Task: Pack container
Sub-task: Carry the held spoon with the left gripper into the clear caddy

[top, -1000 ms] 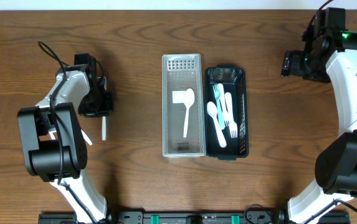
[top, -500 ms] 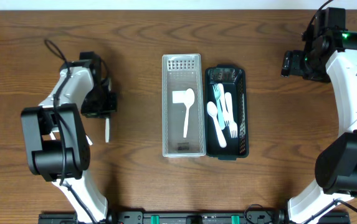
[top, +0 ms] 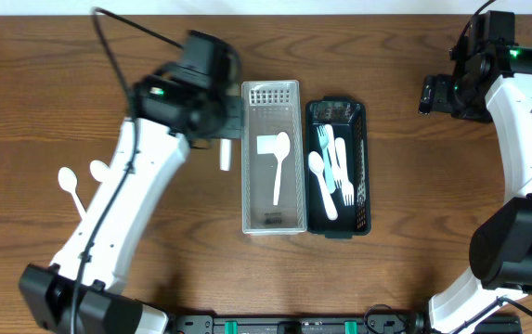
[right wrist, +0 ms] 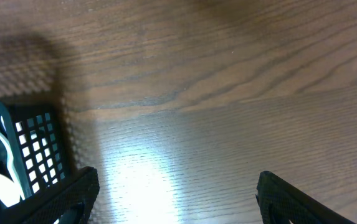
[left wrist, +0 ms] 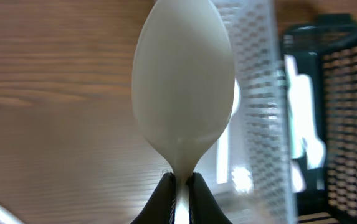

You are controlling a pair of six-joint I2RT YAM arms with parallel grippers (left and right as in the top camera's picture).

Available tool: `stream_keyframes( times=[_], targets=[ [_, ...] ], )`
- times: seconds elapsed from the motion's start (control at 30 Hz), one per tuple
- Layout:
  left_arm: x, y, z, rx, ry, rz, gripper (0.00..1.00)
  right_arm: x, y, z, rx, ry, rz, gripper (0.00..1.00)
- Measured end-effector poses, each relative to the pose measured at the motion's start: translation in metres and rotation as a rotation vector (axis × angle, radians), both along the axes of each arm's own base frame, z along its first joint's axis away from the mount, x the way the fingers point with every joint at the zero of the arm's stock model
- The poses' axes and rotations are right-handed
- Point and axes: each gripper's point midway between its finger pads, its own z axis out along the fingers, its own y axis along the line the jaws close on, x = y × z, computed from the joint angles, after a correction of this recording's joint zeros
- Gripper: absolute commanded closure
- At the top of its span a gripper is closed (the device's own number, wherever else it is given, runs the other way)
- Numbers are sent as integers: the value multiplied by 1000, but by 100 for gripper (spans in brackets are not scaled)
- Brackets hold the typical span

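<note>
The spoon will next go to the right in the overhead view, over the clear bin [left wrist: 233, 147], in my left gripper. My gripper will then lower it inside, because a white spoon lies there.
My left gripper [top: 224, 139] is shut on a white plastic spoon [left wrist: 183, 87], holding it by the handle just left of the clear bin [top: 250, 213]; the handle end [top: 226, 158] shows in the overhead view. The clear bin holds one white spoon [top: 279, 162]. The dark bin [top: 363, 186] to its right holds several white and blue forks and spoons [top: 330, 172]. My right gripper [right wrist: 177, 199] is open and empty over bare table at the far right, right of the dark bin [right wrist: 35, 149].
Two more white spoons [top: 75, 186] lie on the table at the left. The wooden table [top: 414, 232] surrounds the two bins, which stand side by side in the middle.
My left arm swung from the far left toward the clear bin, carrying the white spoon. Two spoons on the left table are now uncovered. The right arm has not moved.
</note>
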Motion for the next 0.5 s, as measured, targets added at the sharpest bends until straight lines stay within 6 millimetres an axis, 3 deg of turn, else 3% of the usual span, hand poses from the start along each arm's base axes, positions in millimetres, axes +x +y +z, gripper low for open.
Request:
stream_keyframes(
  times=[0.13, 0.27, 0.47, 0.5],
  targets=[
    [-6, -40, -28, -10, 51, -31, 94, 0, 0, 0, 0, 0, 0, 16],
    [-14, -66, -68, 31, 141, -69, 94, 0, 0, 0, 0, 0, 0, 16],
    [-22, -75, -131, 113, 280, -76, 93, -1, 0, 0, 0, 3, 0, 16],
    [-22, -74, -138, 122, 296, -74, 86, -1, 0, 0, 1, 5, 0, 16]
  ],
)
